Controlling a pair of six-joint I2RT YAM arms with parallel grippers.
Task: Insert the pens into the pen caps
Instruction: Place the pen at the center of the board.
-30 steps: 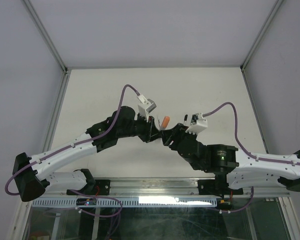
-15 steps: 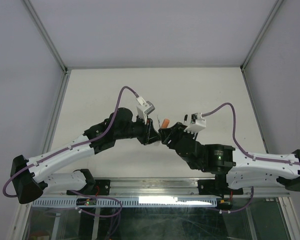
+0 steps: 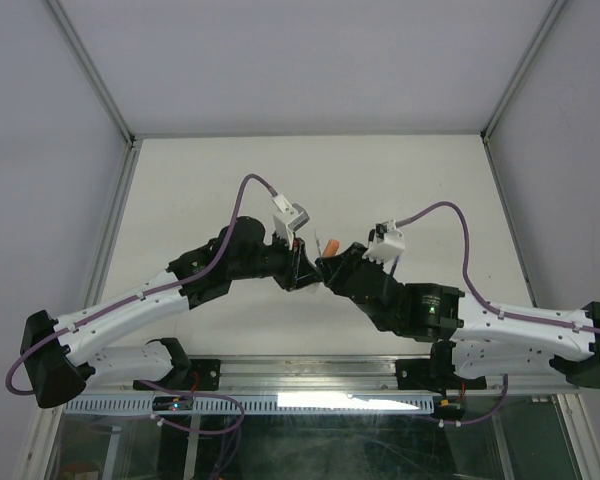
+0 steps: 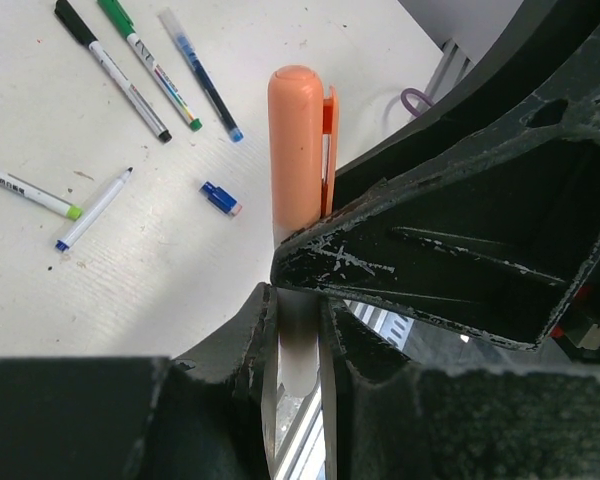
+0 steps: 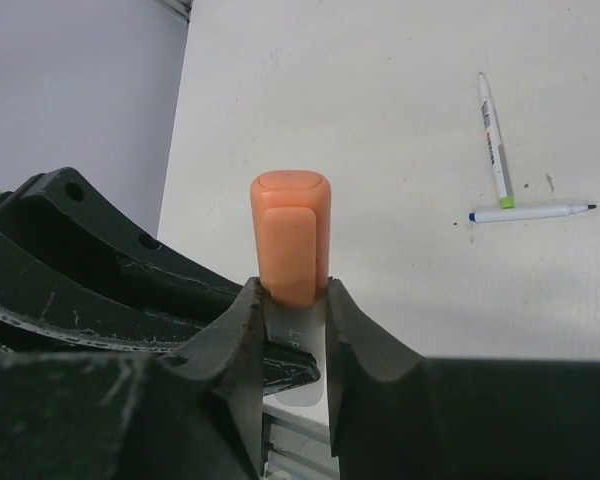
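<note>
The white pen is capped, so I will move it with my right gripper to the right in the top view and down, and release it on the tabletop [image 3: 420, 248] beside the blue pen.
An orange pen cap [image 4: 298, 130] sits on the end of a white pen barrel [image 4: 298, 350]. My left gripper [image 4: 298, 300] is shut on that barrel below the cap. My right gripper [image 5: 292, 300] is shut on the lower end of the same orange cap [image 5: 290, 235], with white barrel showing beneath it. In the top view the two grippers meet tip to tip above the table's middle, left gripper [image 3: 305, 268] against right gripper [image 3: 327, 270], with the cap [image 3: 330, 244] poking out between them.
On the table lie a black-capped pen [image 4: 110, 65], a green-capped pen [image 4: 145, 60], a blue pen [image 4: 200, 72], a loose blue cap [image 4: 220, 198], a green-ended pen [image 5: 493, 140] and a blue-ended pen [image 5: 530, 212].
My right arm has moved left toward the left gripper. The orange cap now sits closer in between the two grippers.
</note>
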